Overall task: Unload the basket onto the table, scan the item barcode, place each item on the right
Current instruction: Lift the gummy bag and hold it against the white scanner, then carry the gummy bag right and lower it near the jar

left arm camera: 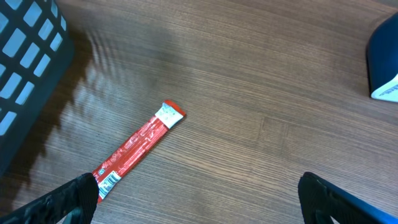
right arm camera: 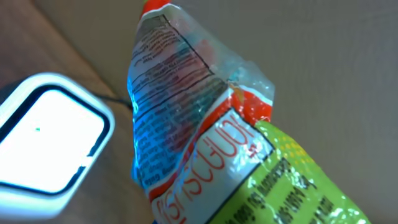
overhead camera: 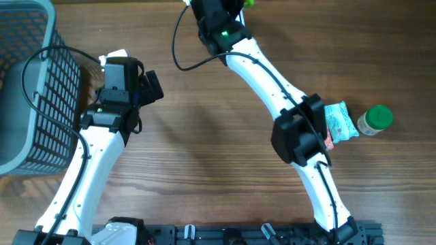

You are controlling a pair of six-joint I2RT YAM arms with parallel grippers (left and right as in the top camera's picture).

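Observation:
My right gripper swings back and down to the wood beside the light blue packet next and releases the snack packet [right arm camera: 205, 143] there.
My right gripper [overhead camera: 225, 10] reaches to the table's far edge and is shut on a crinkly snack packet [right arm camera: 205, 143] printed in green, white, red and blue. The packet fills the right wrist view and hides the fingers; a green tip of it [overhead camera: 248, 3] shows overhead. A white scanner [right arm camera: 46, 140] with a bright window lies just left of the packet. My left gripper [left arm camera: 199, 205] hovers open near the basket, with nothing between its fingers [left arm camera: 68, 199]. A red stick packet [left arm camera: 140, 146] with a barcode lies on the wood by the left finger.
A grey mesh basket [overhead camera: 27, 88] stands at the left edge. A light blue packet [overhead camera: 339, 122] and a green-capped jar [overhead camera: 375, 120] lie at the right, beside my right arm. A blue and white object [left arm camera: 385, 62] sits at the right of the left wrist view.

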